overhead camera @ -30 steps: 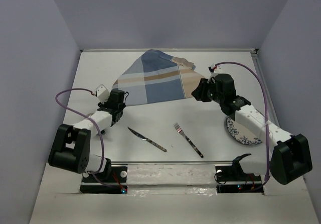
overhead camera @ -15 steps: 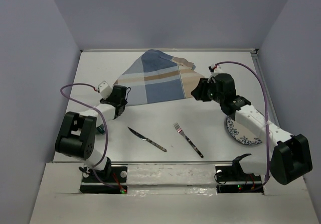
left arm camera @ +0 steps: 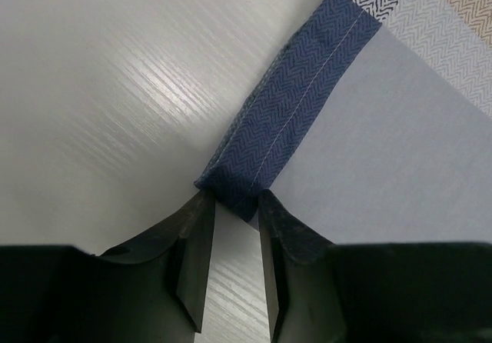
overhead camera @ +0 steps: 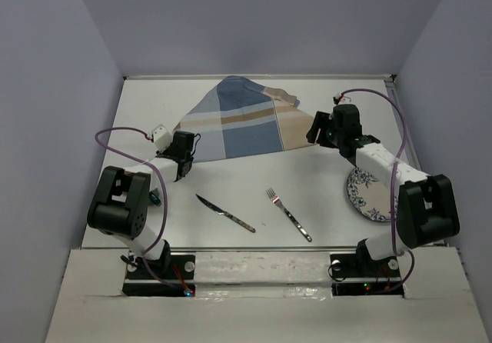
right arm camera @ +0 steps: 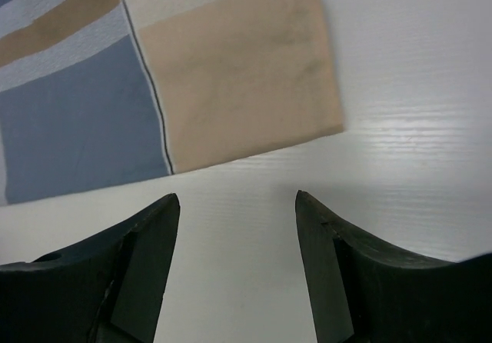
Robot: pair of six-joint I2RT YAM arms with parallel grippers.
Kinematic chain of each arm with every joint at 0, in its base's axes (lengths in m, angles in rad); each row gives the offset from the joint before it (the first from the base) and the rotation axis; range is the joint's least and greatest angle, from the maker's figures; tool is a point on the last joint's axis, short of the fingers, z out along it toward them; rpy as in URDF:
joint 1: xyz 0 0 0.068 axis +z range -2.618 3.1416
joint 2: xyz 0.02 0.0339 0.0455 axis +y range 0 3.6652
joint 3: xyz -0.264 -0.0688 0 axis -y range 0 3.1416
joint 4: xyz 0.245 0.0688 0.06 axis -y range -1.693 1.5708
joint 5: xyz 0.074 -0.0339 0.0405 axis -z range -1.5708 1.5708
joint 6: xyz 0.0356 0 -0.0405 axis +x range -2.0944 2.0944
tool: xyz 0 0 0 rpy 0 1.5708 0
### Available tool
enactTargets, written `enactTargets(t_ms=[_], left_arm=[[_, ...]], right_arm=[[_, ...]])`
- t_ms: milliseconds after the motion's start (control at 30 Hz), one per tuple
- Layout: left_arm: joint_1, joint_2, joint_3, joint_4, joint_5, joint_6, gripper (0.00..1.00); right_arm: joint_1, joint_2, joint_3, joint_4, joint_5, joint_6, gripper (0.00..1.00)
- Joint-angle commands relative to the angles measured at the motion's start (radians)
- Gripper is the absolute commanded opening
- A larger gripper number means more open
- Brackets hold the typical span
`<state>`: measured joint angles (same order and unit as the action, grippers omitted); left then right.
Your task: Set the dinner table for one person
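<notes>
The right gripper comes down next, shifting right in the wrist view, onto the cloth's tan corner (overhead camera: 314, 144) (right arm camera: 332, 124), since that corner lies below its open fingers and to that side.
The blue-and-tan striped cloth (overhead camera: 246, 124) lies spread at the back middle of the white dinner table (overhead camera: 231, 181). My left gripper (overhead camera: 189, 151) is at the cloth's near left corner. In the left wrist view its jaws (left arm camera: 233, 201) pinch the dark blue hem (left arm camera: 292, 120) at their tips. My right gripper (overhead camera: 313, 134) is open and empty, just off the cloth's right tan corner (right arm camera: 238, 74), over bare table (right arm camera: 400, 128). A knife (overhead camera: 224, 213) and a fork (overhead camera: 289, 214) lie at the near middle. A blue-patterned plate (overhead camera: 369, 193) sits at the right.
The right forearm (overhead camera: 377, 158) reaches over the plate's far edge. Grey walls enclose the table on three sides. The arm bases stand at the near edge.
The right arm has swung its elbow toward the left and back, and its gripper has moved right and down, closer to the cloth's corner. The left arm shifted a little; the cloth has not moved.
</notes>
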<state>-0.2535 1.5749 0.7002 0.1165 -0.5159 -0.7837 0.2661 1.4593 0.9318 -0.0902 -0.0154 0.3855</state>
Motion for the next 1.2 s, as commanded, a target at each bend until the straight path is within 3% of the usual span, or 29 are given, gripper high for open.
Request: enactTargets(t_ms=[0, 300, 467, 700, 1033, 1167], left_arm=[[0.003, 0.019, 0.041, 0.031, -0.029, 0.03, 0.34], [0.008, -0.019, -0.004, 0.127, 0.01, 0.09, 0.0], [0.008, -0.085, -0.045, 0.189, 0.036, 0.11, 0.0], [0.008, -0.231, -0.071, 0.235, 0.059, 0.161, 0.0], [0.008, -0.283, -0.111, 0.299, 0.142, 0.147, 0.0], [0.008, -0.306, -0.123, 0.318, 0.159, 0.135, 0.0]], right_arm=[[-0.051, 0.067, 0.087, 0.035, 0.1, -0.002, 0.68], [-0.134, 0.252, 0.143, 0.04, 0.028, 0.029, 0.71], [-0.134, 0.3, 0.167, 0.04, -0.017, 0.041, 0.71], [-0.134, 0.341, 0.148, 0.056, -0.077, 0.049, 0.63], [-0.134, 0.417, 0.216, -0.003, -0.001, 0.02, 0.61], [-0.134, 0.45, 0.242, -0.022, -0.003, 0.018, 0.55]])
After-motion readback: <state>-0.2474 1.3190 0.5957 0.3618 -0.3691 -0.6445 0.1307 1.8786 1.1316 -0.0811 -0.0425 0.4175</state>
